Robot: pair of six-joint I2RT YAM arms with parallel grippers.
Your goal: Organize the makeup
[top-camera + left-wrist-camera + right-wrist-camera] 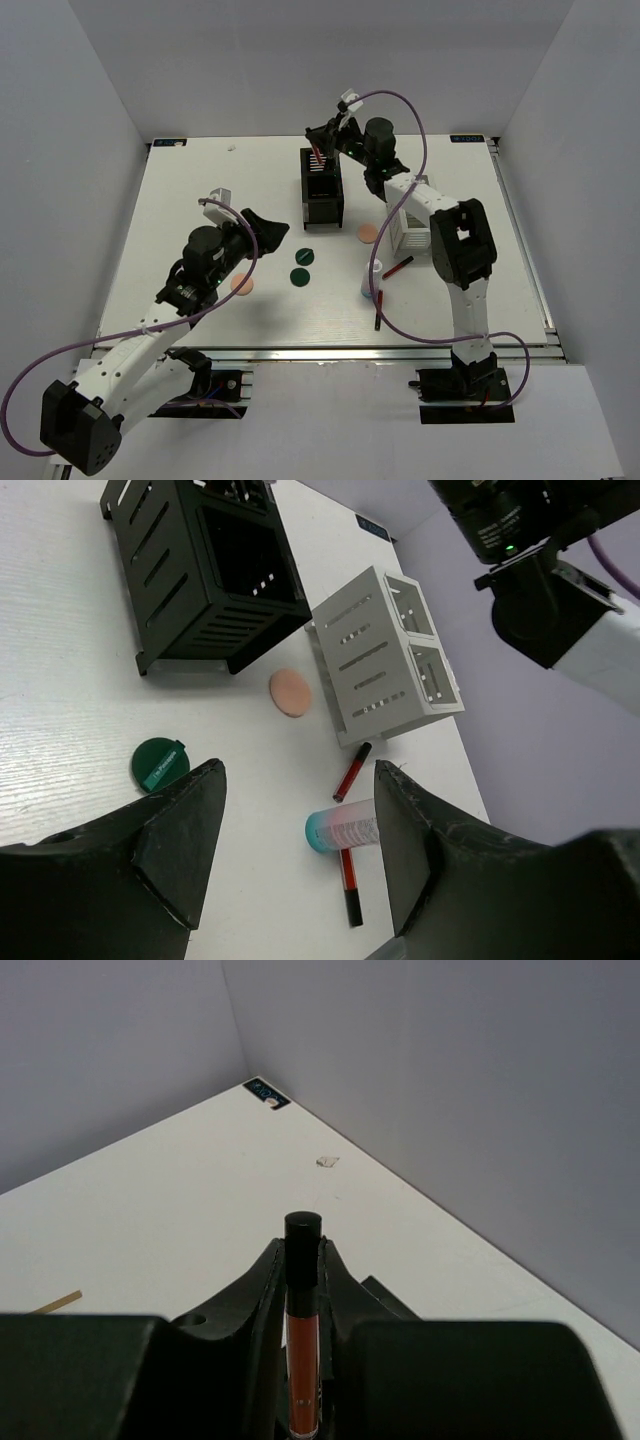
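Note:
The thin red tube already hangs upright over the open top of the black organizer's far section (320, 162). My right gripper will lower it in next and let go of it there.
My right gripper (324, 143) hovers over the far end of the black organizer (322, 195), shut on a thin red tube with a black cap (302, 1330) that hangs upright between its fingers. My left gripper (300, 850) is open above the table, nothing between its fingers. Below it lie a small white bottle with a teal end (345, 827), two red tubes (352, 770) (349, 885), a dark green disc (160, 762) and a peach puff (291, 692). In the top view a second green disc (307, 257) and a second puff (241, 284) show.
The white slotted organizer (410, 228) stands right of the black one, close to the right arm's elbow. A tan stick (55, 1303) lies on the table at the left edge of the right wrist view. Grey walls enclose the table on three sides.

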